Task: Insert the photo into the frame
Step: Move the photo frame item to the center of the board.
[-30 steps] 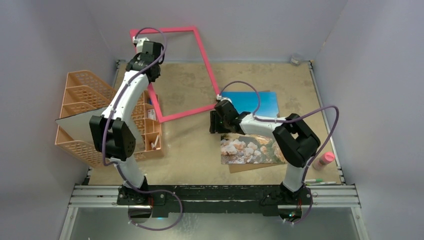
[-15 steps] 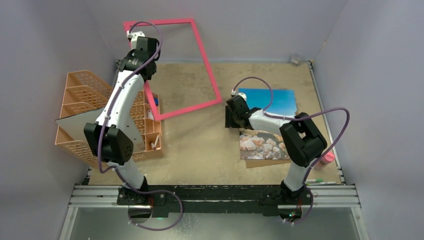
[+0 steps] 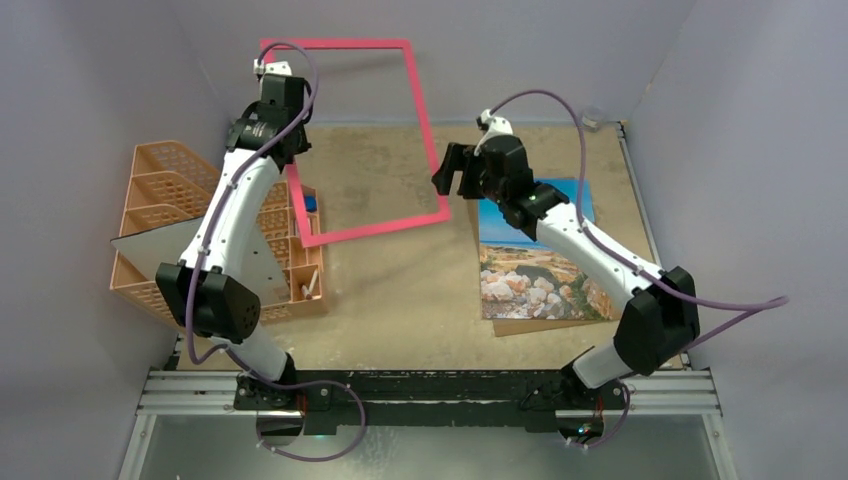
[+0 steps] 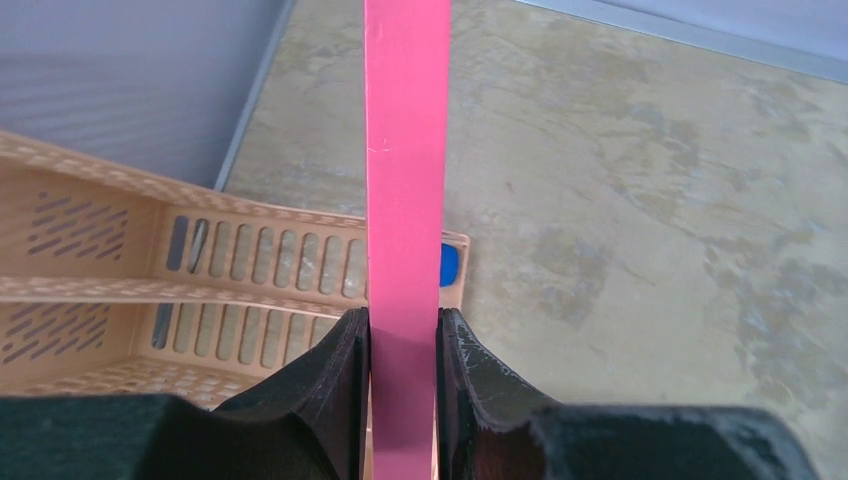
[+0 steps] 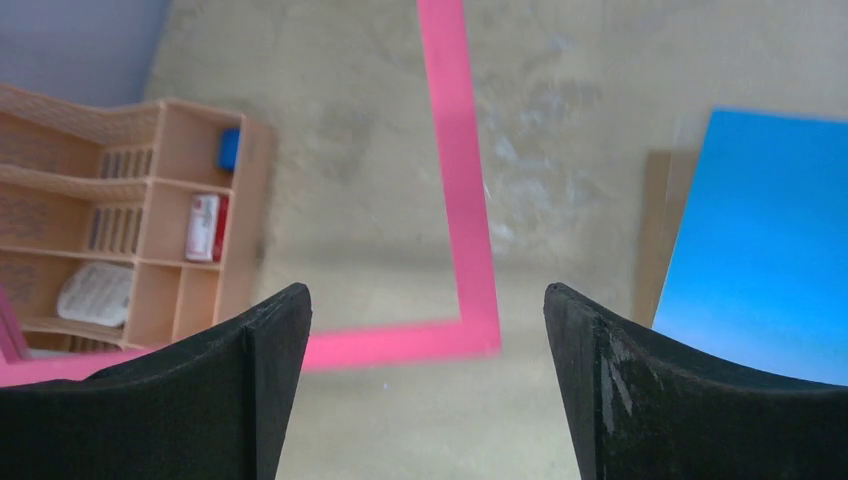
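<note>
My left gripper carries the frame (image 3: 425, 130) to the right in the top view next, toward the photo (image 3: 535, 255), then releases the frame's bar.
The pink-red frame (image 3: 425, 130) hangs tilted above the back of the table, its near corner low by the photo. My left gripper (image 3: 286, 140) is shut on its left bar; in the left wrist view the bar (image 4: 405, 200) runs straight out between the closed fingers of that gripper (image 4: 403, 340). The photo (image 3: 535, 255), blue sky over rocky coast, lies face up at the right on a brown backing board (image 3: 510, 326). My right gripper (image 3: 455, 172) hovers open and empty above the frame's near right corner (image 5: 465, 200), the photo (image 5: 760, 250) to its right.
An orange mesh organiser (image 3: 160, 200) with small items stands at the left, partly under the frame's left bar. A pale sheet (image 3: 150, 250) leans in it. The backing board's edge (image 5: 660, 230) shows beside the photo. Grey walls close in on three sides.
My right gripper rose off the photo, swung further back, to the frame's corner, and opened wider. The photo slid right. My left gripper lifted and straightened the frame.
</note>
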Tool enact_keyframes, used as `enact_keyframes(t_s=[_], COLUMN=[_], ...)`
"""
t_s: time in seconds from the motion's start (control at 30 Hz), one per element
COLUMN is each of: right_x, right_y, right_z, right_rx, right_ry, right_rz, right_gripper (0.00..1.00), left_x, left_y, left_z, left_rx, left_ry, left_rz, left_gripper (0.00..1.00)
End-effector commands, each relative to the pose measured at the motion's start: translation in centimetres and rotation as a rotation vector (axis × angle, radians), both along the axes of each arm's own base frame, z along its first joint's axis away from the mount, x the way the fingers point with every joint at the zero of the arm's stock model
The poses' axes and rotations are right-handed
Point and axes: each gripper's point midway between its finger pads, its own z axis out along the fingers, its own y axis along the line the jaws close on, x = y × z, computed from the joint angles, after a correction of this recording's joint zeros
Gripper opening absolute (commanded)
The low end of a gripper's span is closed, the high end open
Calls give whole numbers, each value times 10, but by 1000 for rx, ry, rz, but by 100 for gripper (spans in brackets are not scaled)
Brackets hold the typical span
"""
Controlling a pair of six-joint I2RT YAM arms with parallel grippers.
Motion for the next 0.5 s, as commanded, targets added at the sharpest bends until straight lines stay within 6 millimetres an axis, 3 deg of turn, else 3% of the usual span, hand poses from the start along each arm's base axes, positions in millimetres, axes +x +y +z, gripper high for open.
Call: enact_keyframes(t_s=[0.0,0.13,0.27,0.37,0.47], right_x=[31,55,66,58,23], right_y=[3,-20,-46,-45,-29], right_z=[49,86,98,114,153], right_rx=[116,226,305,375,471], right_ry=[-72,-103,-85,-108,-221], right_rz=[34,-3,-9,106,323], right_gripper=[93,99,99,99,99], left_x=[4,0,-3,-5,-7], left_y=[-32,-55,-80,-100,-123], left_z=[56,68,76,82,89], left_rx=[-125,-196,-296,-381,-468], left_ry=[-182,-204,-221,-235,-245], left_rz=[-188,-300,-402,-484,-577], left_gripper=[0,0,0,0,0])
